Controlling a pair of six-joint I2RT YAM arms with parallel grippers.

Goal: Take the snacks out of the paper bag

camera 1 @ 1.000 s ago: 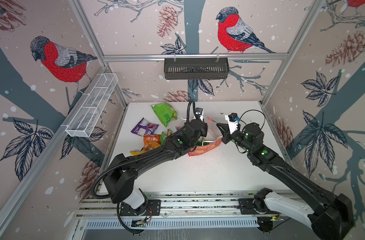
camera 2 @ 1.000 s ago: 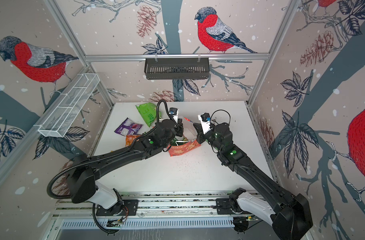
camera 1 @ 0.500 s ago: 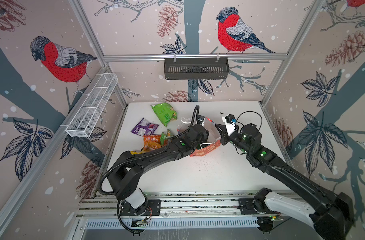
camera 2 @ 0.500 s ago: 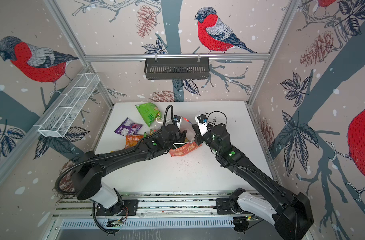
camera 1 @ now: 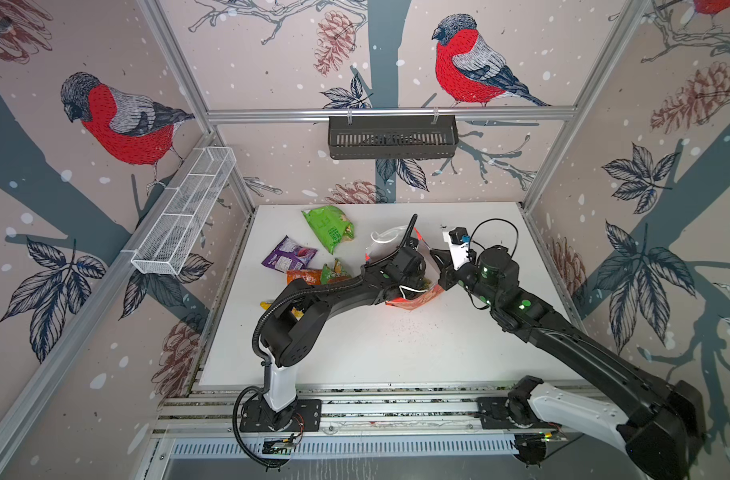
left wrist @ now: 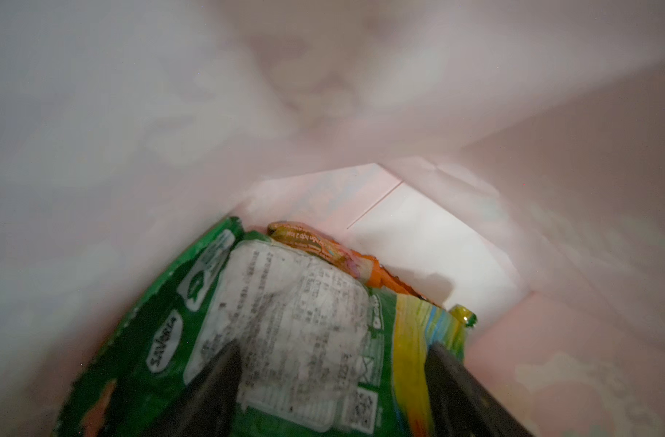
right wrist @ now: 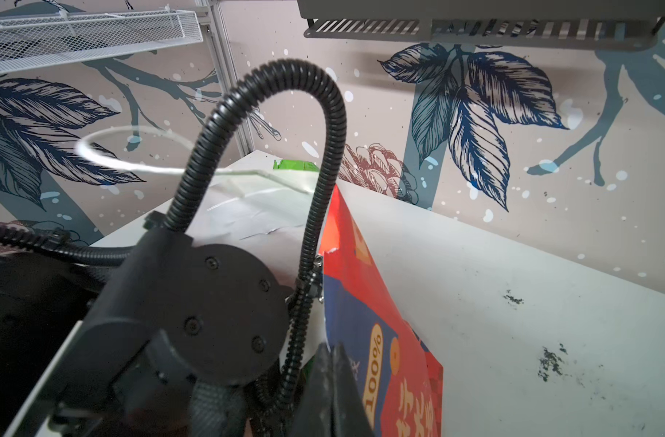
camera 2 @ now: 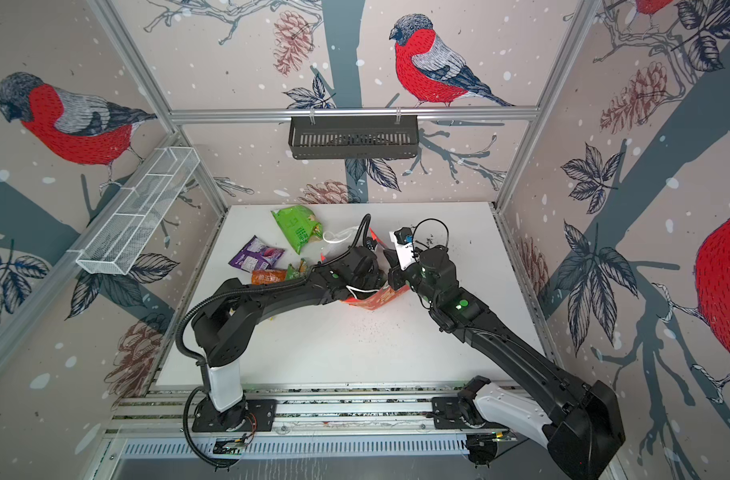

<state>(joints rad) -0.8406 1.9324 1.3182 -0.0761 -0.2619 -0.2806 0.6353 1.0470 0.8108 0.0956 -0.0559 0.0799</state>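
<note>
My left gripper will next move down deeper into the bag and close on the green packet's white label (left wrist: 310, 335), because that packet is just below its open fingers.
The red paper bag (camera 1: 413, 301) (camera 2: 371, 301) stands mid-table with its mouth held wide. My left gripper (left wrist: 332, 352) is open inside it, and its fingers (left wrist: 224, 363) straddle a green snack packet (left wrist: 285, 321) without closing on it. An orange packet (left wrist: 312, 242) lies beyond that one on the bag's white floor (left wrist: 418, 234). In both top views the bag hides this gripper. My right gripper (right wrist: 329, 350) (camera 1: 436, 259) is shut on the bag's rim (right wrist: 361, 302). Green (camera 1: 329, 227), purple (camera 1: 289, 259), orange (camera 1: 303, 276) and green-red (camera 1: 336, 272) snacks lie on the table, left of the bag.
A white wire basket (camera 1: 184, 212) hangs on the left wall and a black basket (camera 1: 392, 137) on the back wall. Dark crumbs (camera 1: 400, 328) dot the table (camera 1: 396, 357) in front of the bag. The left arm's cable loop (right wrist: 266, 72) rises over the bag.
My left gripper has opened and gone down deeper into the bag, its elbow dropping towards the table. The right gripper has kept its hold on the rim.
</note>
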